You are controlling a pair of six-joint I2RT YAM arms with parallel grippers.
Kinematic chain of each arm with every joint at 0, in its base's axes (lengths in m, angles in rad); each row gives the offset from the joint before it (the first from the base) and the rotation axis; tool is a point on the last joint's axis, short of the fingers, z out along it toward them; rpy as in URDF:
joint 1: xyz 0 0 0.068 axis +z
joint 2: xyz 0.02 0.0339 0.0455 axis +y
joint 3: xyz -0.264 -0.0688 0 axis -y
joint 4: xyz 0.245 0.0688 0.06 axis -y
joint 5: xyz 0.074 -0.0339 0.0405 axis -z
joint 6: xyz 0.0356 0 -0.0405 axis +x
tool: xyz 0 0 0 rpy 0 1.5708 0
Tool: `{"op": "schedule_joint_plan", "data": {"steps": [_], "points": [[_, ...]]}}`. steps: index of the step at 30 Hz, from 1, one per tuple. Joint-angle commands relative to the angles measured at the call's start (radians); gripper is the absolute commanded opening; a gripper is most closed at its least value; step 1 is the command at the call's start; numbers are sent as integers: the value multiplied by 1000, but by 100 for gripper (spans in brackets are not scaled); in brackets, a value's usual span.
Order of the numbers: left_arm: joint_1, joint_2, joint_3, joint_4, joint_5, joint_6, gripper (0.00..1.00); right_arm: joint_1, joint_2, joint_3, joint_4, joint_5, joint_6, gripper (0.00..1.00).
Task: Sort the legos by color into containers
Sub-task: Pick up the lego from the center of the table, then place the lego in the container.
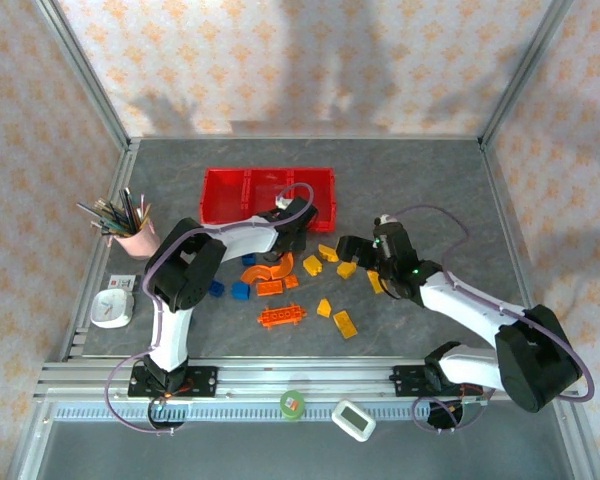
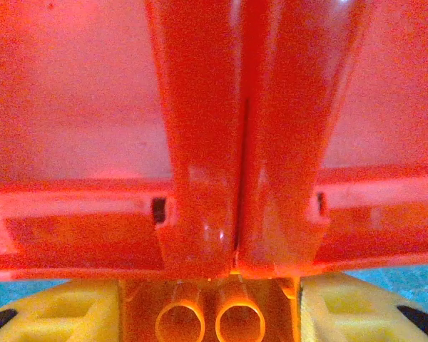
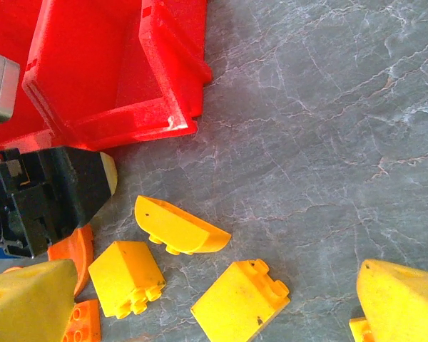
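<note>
The left gripper will next rise clear, move across toward the pencil cup and let go there, because the bin nearest the pencil cup [image 1: 222, 195] is outward, past the tray's divider.
The red tray of three bins [image 1: 268, 195] lies at the back centre. My left gripper [image 1: 292, 238] hovers at its front edge, shut on an orange brick [image 2: 203, 317] that shows two round tubes between the yellow pads [image 2: 57, 313]; the tray's divider wall [image 2: 242, 142] rises just ahead. My right gripper [image 1: 348, 250] is open above yellow bricks [image 3: 125, 274] [image 3: 239, 303] and a yellow curved piece [image 3: 178, 226], nothing between its fingers [image 3: 28, 306]. Orange arches [image 1: 268, 267], an orange holed plate [image 1: 283, 316], blue cubes [image 1: 240, 291] and more yellow wedges [image 1: 345, 324] lie scattered on the table.
A pink pencil cup [image 1: 135, 240] stands at the left, with a white timer [image 1: 111, 308] in front of it. A tape roll [image 1: 293, 404] and a white device [image 1: 354, 419] rest on the near rail. The left gripper's black body [image 3: 36, 199] sits close to the right gripper.
</note>
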Motion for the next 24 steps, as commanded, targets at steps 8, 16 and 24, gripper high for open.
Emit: {"op": "schedule_joint_plan", "data": {"steps": [8, 16, 24], "points": [[-6, -191, -118, -68, 55, 30, 37, -4, -1, 48, -8, -26, -8, 100], [2, -379, -151, -116, -66, 13, 36, 11, 15, 70, 28, -67, 23, 100], [171, -444, -102, -106, -124, 28, 37, 79, 69, 111, 94, -58, 80, 100]]}}
